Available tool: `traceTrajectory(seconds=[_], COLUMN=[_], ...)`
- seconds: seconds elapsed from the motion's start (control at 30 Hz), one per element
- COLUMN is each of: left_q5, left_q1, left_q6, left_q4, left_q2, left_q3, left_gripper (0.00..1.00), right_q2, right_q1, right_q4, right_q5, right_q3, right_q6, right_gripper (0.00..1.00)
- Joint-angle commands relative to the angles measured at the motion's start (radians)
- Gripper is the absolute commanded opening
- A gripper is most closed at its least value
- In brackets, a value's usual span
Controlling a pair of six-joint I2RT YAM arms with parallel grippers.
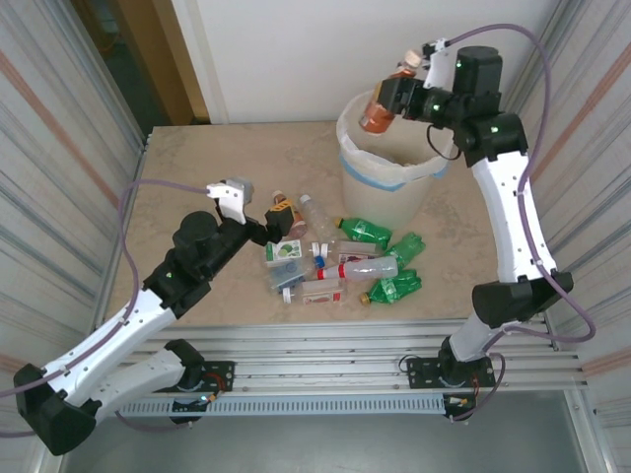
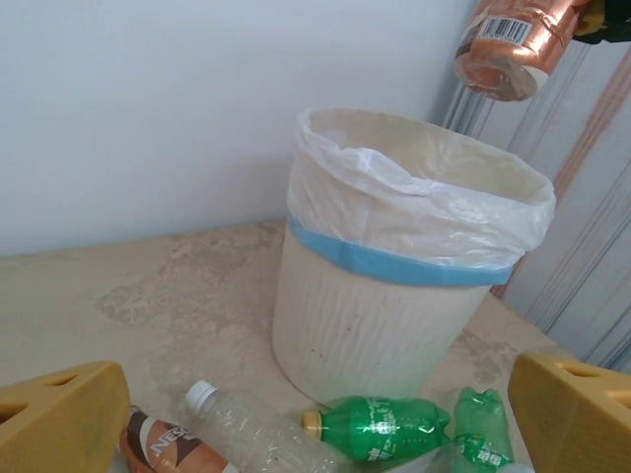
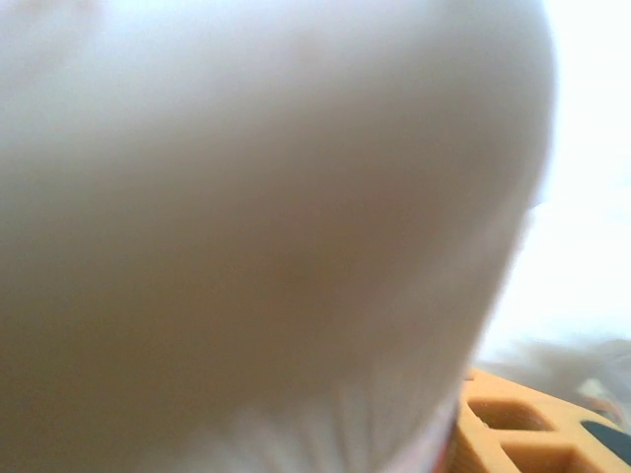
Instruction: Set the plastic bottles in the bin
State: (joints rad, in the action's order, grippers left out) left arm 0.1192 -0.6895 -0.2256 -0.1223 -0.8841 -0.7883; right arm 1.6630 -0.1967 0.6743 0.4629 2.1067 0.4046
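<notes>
The bin's lined opening is below my right gripper, which will next lower the copper-brown bottle [image 1: 377, 110] into it and let go inside.
The cream-white bin [image 1: 380, 189] with a liner bag and blue tape band stands at the back right, its ribbed wall [image 2: 365, 325] ahead in the left wrist view. My right gripper [image 1: 396, 98] is shut on a copper-brown bottle [image 1: 377, 110], held tilted above the bin's rim. That bottle [image 2: 508, 49] hangs at the top right of the left wrist view and is a close blur [image 3: 246, 227] against the right wrist camera. My left gripper [image 1: 268, 229] stands open at the pile's left edge, next to a brown Nescafe bottle [image 2: 163, 445], a clear bottle [image 2: 246, 424] and a green bottle [image 2: 380, 426].
The pile in the table's middle holds more green bottles [image 1: 394, 288], a clear red-labelled bottle [image 1: 360, 268] and small cartons [image 1: 284, 253]. Corrugated walls close in both sides. A metal rail [image 1: 345, 345] runs along the near edge.
</notes>
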Motion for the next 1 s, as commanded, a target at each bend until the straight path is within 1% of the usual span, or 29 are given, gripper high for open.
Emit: traceTrajectory(seconds=[0.0,0.1,0.23,0.4,0.57,0.8,0.9,0.97], left_q5=[0.044,0.057,0.069,0.073,0.082,0.115,0.119,0.126], left_q1=[-0.004,-0.004,-0.002,0.003,0.009,0.024,0.030,0.033], left_q6=[-0.016,-0.022,-0.028,-0.037,-0.054,-0.094,-0.101,-0.106], left_q4=[0.011,0.016,0.020,0.026,0.039,0.094,0.107,0.118], left_q2=[0.025,0.032,0.037,0.034,0.033,0.023,0.015,0.007], left_q3=[0.010,0.014,0.020,0.021,0.020,0.001,-0.005,-0.011], left_gripper=[0.99,0.99,0.99,0.99,0.99,0.99,0.99,0.99], right_q2=[0.085,0.156,0.246,0.316,0.368,0.436,0.456,0.465], right_q1=[0.039,0.060,0.063,0.060,0.051,0.020,0.004,0.000], right_q4=[0.132,0.211,0.304,0.339,0.360,0.406,0.421,0.427], right_q5=[-0.036,-0.080,-0.149,-0.167,-0.188,-0.239,-0.263,-0.267], right_q3=[0.075,0.148,0.217,0.221,0.229,0.250,0.265,0.280], right_q6=[-0.053,-0.092,-0.138,-0.158,-0.175,-0.203,-0.214,-0.216], right_gripper=[0.40,0.40,0.40,0.40,0.43,0.46,0.51,0.58])
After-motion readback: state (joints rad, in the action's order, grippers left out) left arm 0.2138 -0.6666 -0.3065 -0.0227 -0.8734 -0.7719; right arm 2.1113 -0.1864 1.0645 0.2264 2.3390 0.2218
